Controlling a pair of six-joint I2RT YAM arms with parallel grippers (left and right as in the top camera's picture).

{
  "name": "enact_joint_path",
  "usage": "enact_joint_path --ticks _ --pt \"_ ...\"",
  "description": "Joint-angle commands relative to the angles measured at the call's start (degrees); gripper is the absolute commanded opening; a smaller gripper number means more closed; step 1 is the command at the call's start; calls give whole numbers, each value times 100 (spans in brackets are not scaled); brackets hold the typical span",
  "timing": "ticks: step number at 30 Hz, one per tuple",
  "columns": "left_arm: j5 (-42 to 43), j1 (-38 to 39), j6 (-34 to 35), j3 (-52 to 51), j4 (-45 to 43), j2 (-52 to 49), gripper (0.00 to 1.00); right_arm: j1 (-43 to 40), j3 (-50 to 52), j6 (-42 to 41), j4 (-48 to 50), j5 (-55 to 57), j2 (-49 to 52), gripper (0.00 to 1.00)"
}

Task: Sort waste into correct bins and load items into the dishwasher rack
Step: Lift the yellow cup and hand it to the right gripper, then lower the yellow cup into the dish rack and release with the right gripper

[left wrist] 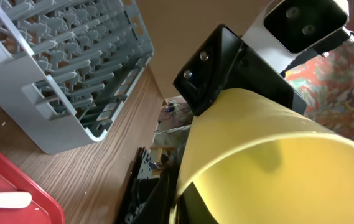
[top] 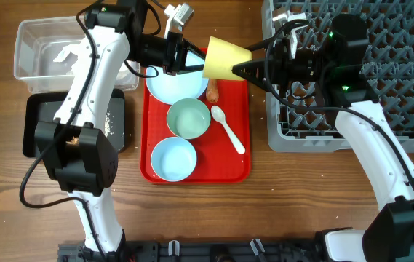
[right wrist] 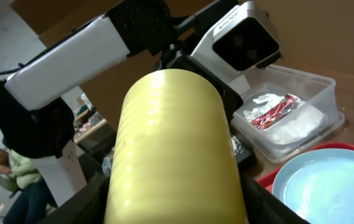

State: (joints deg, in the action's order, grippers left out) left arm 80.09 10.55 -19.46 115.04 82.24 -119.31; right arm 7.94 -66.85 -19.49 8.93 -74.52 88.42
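Note:
My right gripper swings over the rack's empty spoon-side corner [top: 307,124], below and to its right in the overhead view, tips down and releases the cup [top: 225,58] next.
The yellow cup [top: 225,58] hangs on its side above the red tray [top: 239,167], held between both grippers. My left gripper [top: 196,58] pinches its rim [left wrist: 276,162]. My right gripper [top: 247,69] grips its body near the base [right wrist: 173,149], one finger on each side. The pale blue plate [top: 166,86], mint-green bowl [top: 188,118], pale blue bowl [top: 173,159], white spoon [top: 228,129] and orange carrot [top: 212,89] lie on the red tray. The grey dishwasher rack [top: 388,94] stands at the right.
The clear tub [top: 36,51] at the back left holds white-and-red wrapper paper [right wrist: 273,109]. The black tray [top: 43,124] in front of it has rice grains [top: 108,120] on its right side. The rack also shows in the left wrist view [left wrist: 58,74].

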Motion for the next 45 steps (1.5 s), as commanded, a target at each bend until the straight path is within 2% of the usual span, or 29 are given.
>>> enact_joint_path --ticks 1,3,4,6,7,11,15,18,22,24,25,27,32,34,36,39,45 --pt "197 44 -109 107 7 199 15 13 -20 87 52 -13 74 50" --pt "197 44 -105 107 7 199 39 2 -22 87 140 11 74 50" --pt "195 44 -63 107 4 199 47 -22 -22 81 181 46 72 49" --pt "188 42 13 107 4 199 59 -125 -22 17 177 103 72 50" --pt "188 39 42 107 0 199 61 -208 -22 -42 160 114 72 49" --pt "103 -59 39 107 0 199 65 -619 -22 -175 -20 142 72 48" --pt "31 -216 39 107 -59 199 71 -999 -22 -577 -592 1036 72 49" --pt "-688 -258 39 107 -63 199 72 -1130 -26 -599 -1287 1744 70 49" --pt "-2092 -212 39 107 -66 199 82 -1182 -118 -487 -2068 2271 39 45" --pt "-2889 -164 39 107 -87 199 88 -1182 -417 -234 -2879 2785 -20 44" --pt "-3128 -153 42 107 -92 199 95 -1182 -621 -50 -3314 3080 -52 44" --pt "-3434 -149 39 107 -105 199 97 -1182 -1058 302 -4129 3600 -63 44" --pt "-3956 -149 42 107 -221 199 100 -1182 -2581 911 -6710 5888 -68 47" --pt "-4044 -149 39 107 -254 199 100 -1182 -2861 946 -7473 6697 -68 48" --pt "-4205 -149 39 107 -258 199 100 -1182 -2850 944 -8026 7029 -33 49" --pt "-4518 -149 42 107 -258 199 100 -1182 -2763 944 -8533 7291 162 48" --pt "-4640 -149 39 107 -280 199 100 -1182 -2448 946 -8612 7366 763 51"
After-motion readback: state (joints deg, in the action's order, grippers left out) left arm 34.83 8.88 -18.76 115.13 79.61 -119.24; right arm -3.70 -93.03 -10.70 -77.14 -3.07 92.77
